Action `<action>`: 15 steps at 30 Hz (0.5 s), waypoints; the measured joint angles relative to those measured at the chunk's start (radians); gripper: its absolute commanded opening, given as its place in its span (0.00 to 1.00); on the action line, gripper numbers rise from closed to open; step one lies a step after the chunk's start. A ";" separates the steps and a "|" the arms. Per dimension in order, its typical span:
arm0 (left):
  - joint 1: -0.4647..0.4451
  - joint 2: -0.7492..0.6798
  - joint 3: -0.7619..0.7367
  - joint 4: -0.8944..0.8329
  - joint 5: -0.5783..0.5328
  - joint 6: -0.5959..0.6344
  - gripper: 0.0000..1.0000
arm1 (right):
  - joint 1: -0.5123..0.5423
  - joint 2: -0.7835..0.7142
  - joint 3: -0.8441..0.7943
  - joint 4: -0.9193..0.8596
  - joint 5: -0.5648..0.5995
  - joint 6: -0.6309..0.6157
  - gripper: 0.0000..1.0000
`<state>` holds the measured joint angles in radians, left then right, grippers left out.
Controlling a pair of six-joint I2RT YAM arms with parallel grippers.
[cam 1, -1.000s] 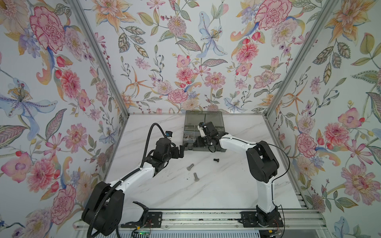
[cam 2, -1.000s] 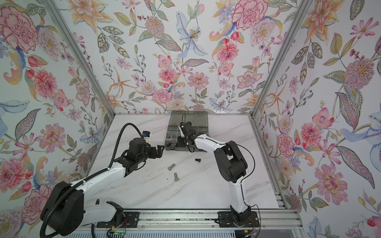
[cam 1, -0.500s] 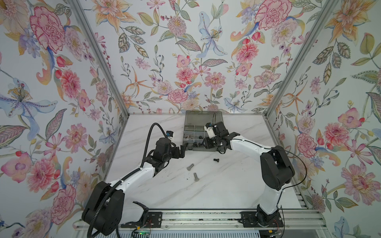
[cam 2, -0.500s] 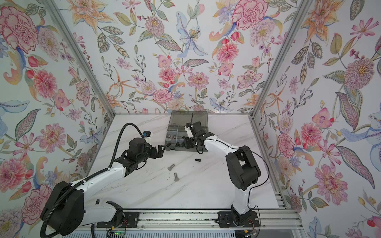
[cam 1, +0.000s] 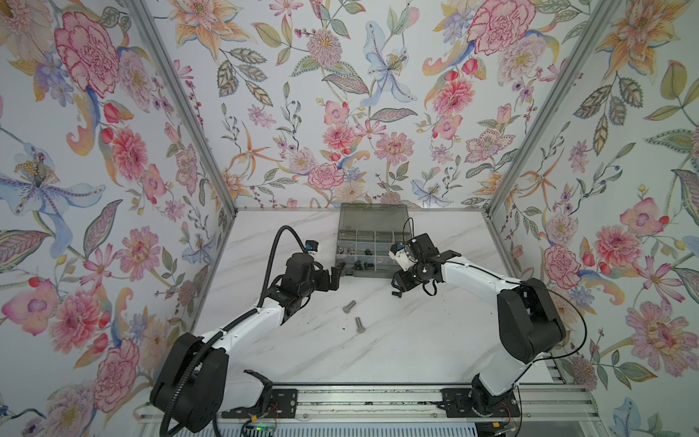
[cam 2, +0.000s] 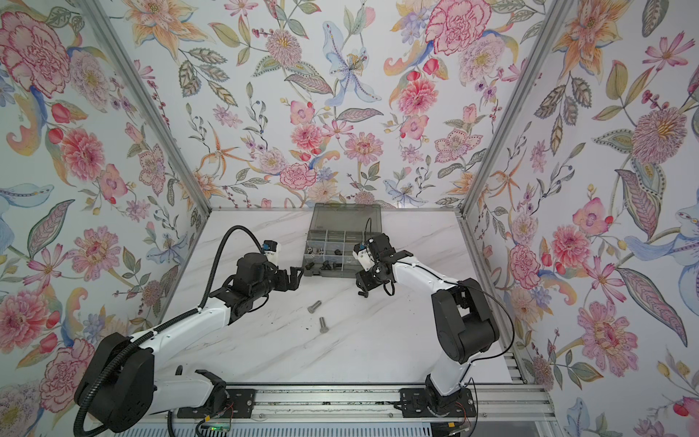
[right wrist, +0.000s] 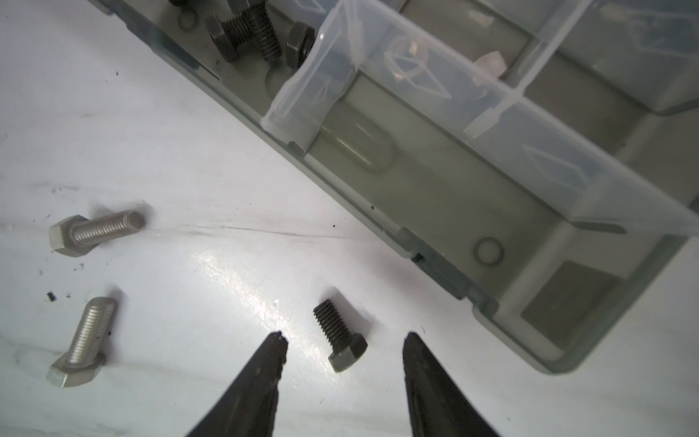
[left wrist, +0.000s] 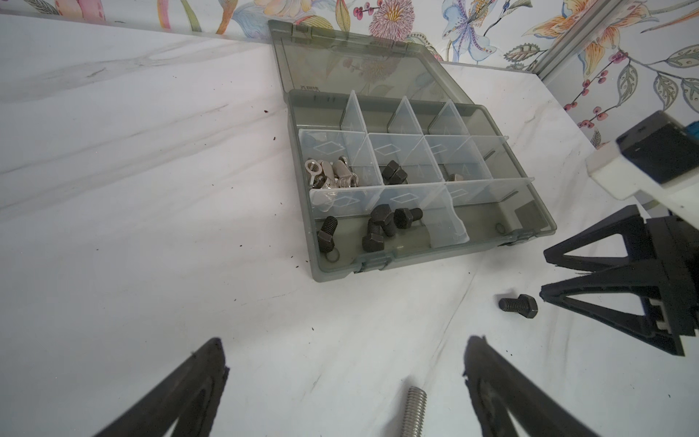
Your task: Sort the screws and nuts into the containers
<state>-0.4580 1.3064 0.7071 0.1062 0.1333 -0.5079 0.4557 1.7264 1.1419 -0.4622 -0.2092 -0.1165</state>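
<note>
Next, my right gripper lowers until its open fingers are on either side of the black screw's head [cam 1: 399,294] [right wrist: 348,353]. It then closes them, as the head lies below, between those fingers.
The smoky-grey organizer box [cam 1: 372,217] [cam 2: 346,217] lies open at the back of the table. Its containers hold black screws [left wrist: 378,227], silver wing nuts [left wrist: 333,174] and black nuts [left wrist: 393,174]. One black screw [right wrist: 339,335] [cam 1: 396,293] lies on the table just in front of the box. My right gripper [right wrist: 346,336] [cam 1: 399,287] hangs over it, open, a finger on each side and neither touching it. Two silver screws [cam 1: 349,306] [cam 1: 360,324] lie mid-table. My left gripper [left wrist: 346,342] [cam 1: 337,276] is wide open and holds nothing, near the box's front left corner.
The box's front right cell [right wrist: 454,204] has a bare floor. One silver screw's threaded end [left wrist: 414,412] shows on the table between my left fingers. Dark specks dot the marble. Flowered walls close in three sides, and a metal rail [cam 1: 378,401] runs along the front.
My right gripper has come off the box and down to the table in front of it, over the loose black screw, with its jaws opening wider. The left arm has stayed still.
</note>
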 measured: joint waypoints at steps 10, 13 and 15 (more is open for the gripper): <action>0.000 0.000 0.000 -0.001 0.000 0.003 0.99 | 0.000 0.109 0.010 -0.062 -0.007 -0.019 0.54; 0.000 0.000 0.000 -0.002 0.000 0.003 0.99 | 0.000 0.124 0.023 -0.065 -0.013 -0.019 0.54; 0.000 0.000 0.000 -0.002 0.000 0.003 0.99 | 0.001 0.128 0.027 -0.066 -0.018 -0.019 0.54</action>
<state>-0.4580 1.3064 0.7071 0.1047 0.1329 -0.5049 0.4564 1.8545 1.1687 -0.5285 -0.2268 -0.1360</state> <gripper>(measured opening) 0.994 0.540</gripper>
